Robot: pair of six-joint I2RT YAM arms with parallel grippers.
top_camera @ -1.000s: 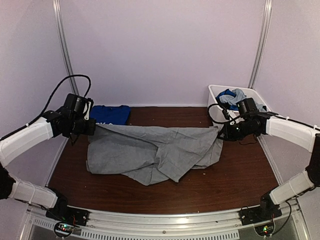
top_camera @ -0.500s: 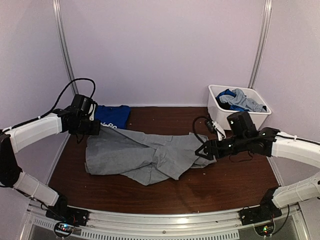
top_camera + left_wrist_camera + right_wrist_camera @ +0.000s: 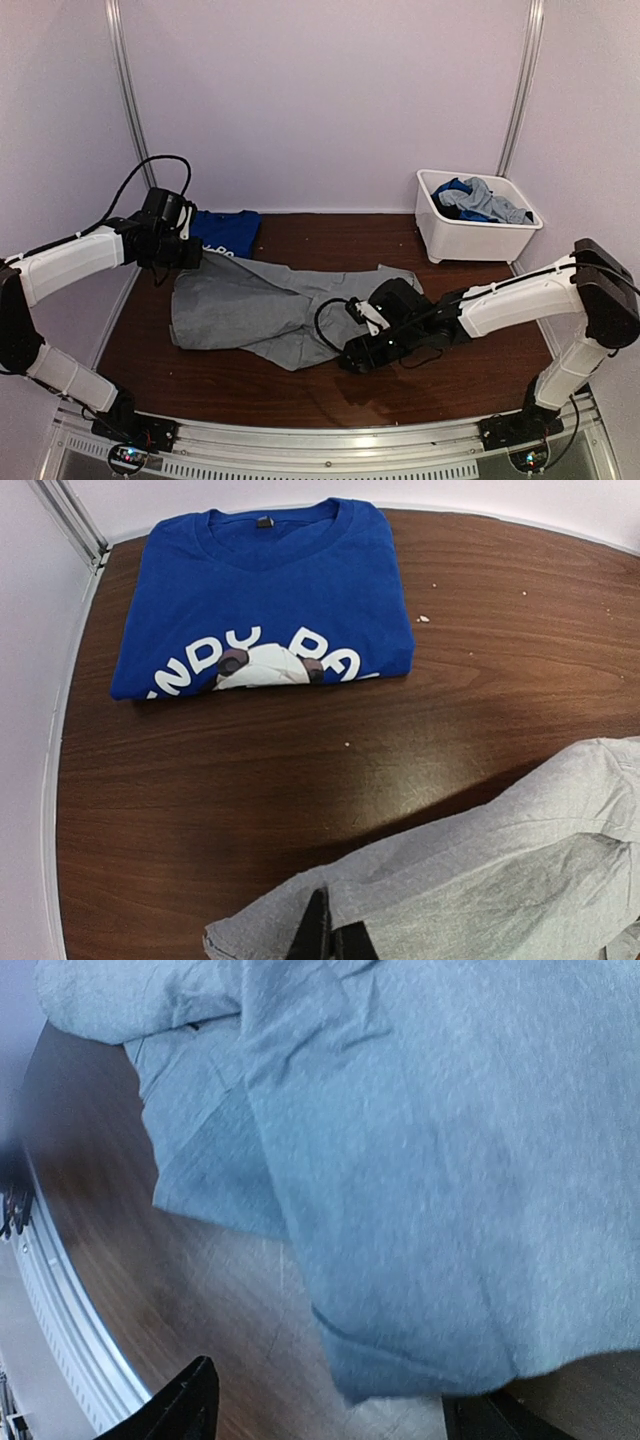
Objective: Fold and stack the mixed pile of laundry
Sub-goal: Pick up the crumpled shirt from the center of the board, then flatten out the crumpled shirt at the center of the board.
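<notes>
The garment's raised hem corner (image 3: 385, 1372) already lies between my right gripper's open fingers, so they need to slide around it next and close.
A light-grey garment (image 3: 270, 305) lies crumpled and spread across the middle of the table. My left gripper (image 3: 192, 256) is shut on its far-left corner (image 3: 300, 920), its black fingertips (image 3: 318, 935) pinched together over the cloth. My right gripper (image 3: 352, 360) hangs low over the garment's near-right hem (image 3: 420, 1370); it is open, with one finger (image 3: 185, 1405) over bare wood and nothing gripped. A folded royal-blue shirt (image 3: 265, 600) with white print lies flat at the back left (image 3: 225, 232). More blue and grey laundry (image 3: 478, 200) fills the bin.
A white plastic bin (image 3: 470, 238) stands at the back right. The metal rail (image 3: 60, 1290) of the table's near edge runs close to my right gripper. Bare brown wood (image 3: 460, 370) shows at the front right. Upright frame posts stand at both back corners.
My right gripper has let go of the grey garment's right edge, opened, and swung down and left to the near hem. The freed cloth has dropped onto the table. The left gripper keeps its hold.
</notes>
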